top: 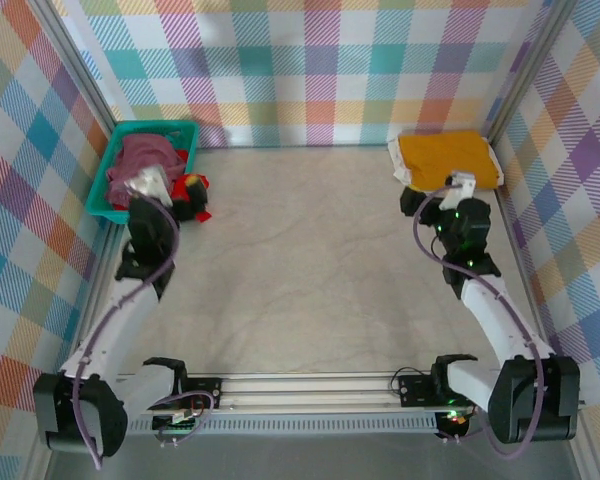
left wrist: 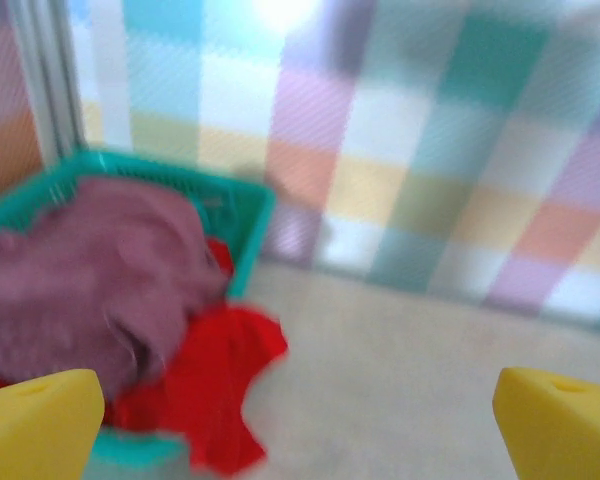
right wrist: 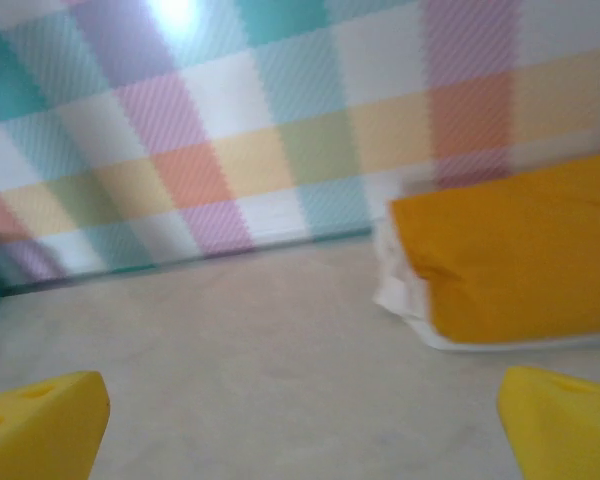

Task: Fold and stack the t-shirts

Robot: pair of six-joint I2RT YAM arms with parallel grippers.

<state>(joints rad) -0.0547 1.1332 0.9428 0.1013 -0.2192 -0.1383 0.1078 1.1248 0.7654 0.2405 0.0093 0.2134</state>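
My left gripper moves outward over the maroon t-shirt, tilts downward and lowers onto its folds next, because the shirt lies bunched on top in the teal basket [top: 108, 190].
A maroon t-shirt [top: 145, 155] [left wrist: 90, 280] lies bunched in the teal basket [top: 108, 190] [left wrist: 242, 205] at the far left. A bright red t-shirt [top: 193, 189] [left wrist: 202, 380] spills over the basket's rim onto the table. My left gripper [top: 148, 184] [left wrist: 300, 430] hovers just in front of the basket, open, with nothing between its yellow fingertips [left wrist: 35, 425]. At the far right corner a yellow-orange t-shirt [top: 448, 158] [right wrist: 515, 250] lies folded flat. My right gripper [top: 460, 188] [right wrist: 300, 430] stands just short of it, open and empty, yellow fingertips [right wrist: 560, 425] wide apart.
A white folded cloth [right wrist: 405, 290] sticks out beneath the yellow-orange shirt. Checked walls close in the table at the back and both sides. The beige table top [top: 310, 260] stretches between the two arms.
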